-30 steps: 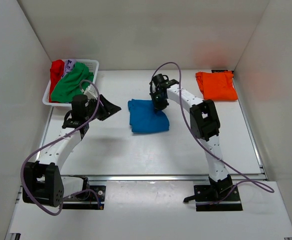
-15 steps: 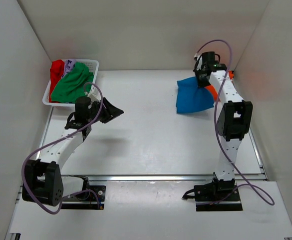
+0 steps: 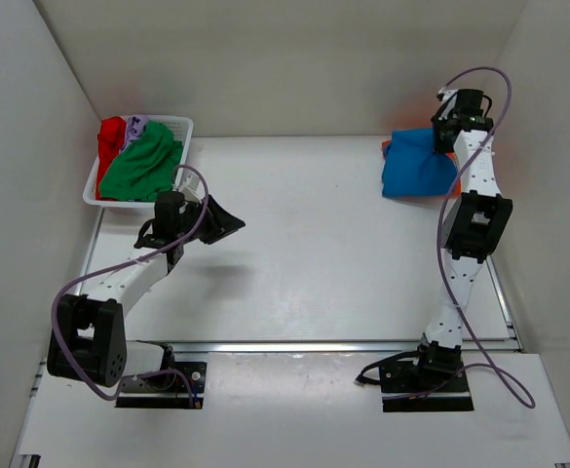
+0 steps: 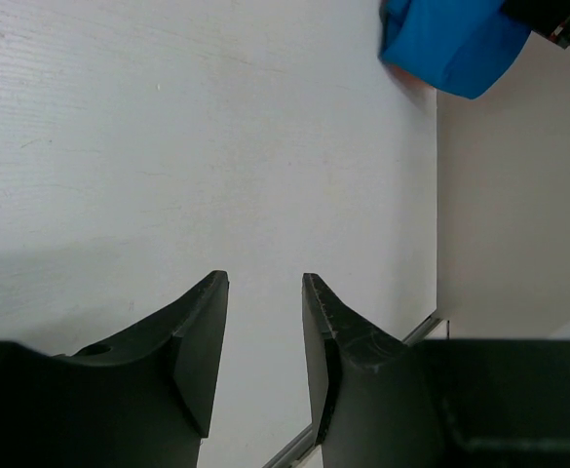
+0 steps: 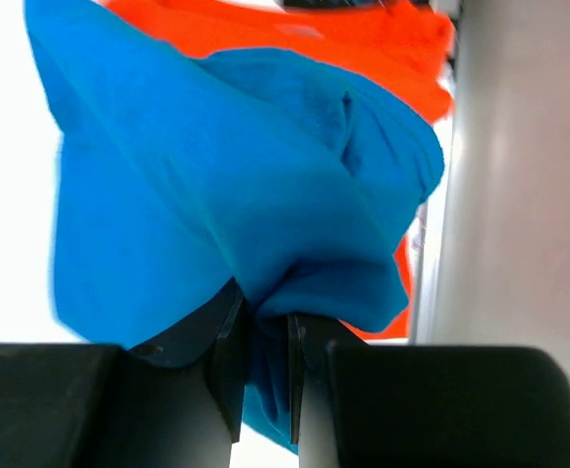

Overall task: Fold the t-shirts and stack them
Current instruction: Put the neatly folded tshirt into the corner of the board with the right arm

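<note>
My right gripper shifts outward and down next and releases the folded blue t-shirt (image 3: 415,166) over the orange t-shirt (image 3: 390,146), whose wall-side edge is uncovered.
My right gripper (image 3: 447,144) is shut on the folded blue t-shirt (image 3: 415,166) and holds it over the orange t-shirt (image 3: 390,146) at the far right of the table. In the right wrist view the blue t-shirt (image 5: 226,185) bunches between my fingers (image 5: 228,341), with the orange t-shirt (image 5: 362,39) under and behind it. The green t-shirt (image 3: 140,164), red t-shirt (image 3: 111,136) and pale lilac t-shirt (image 3: 134,125) lie in the basket. My left gripper (image 3: 228,220) is open and empty over the table left of centre; it shows in the left wrist view (image 4: 265,292).
The white slatted basket (image 3: 174,124) stands at the back left corner. White walls close in the table on the left, back and right; the right wall (image 5: 528,195) is close beside my right gripper. A metal rail (image 3: 294,344) runs along the near edge.
My right gripper carried the blue t-shirt from the table's middle to the far right, over the orange t-shirt. My left arm shifted slightly right.
</note>
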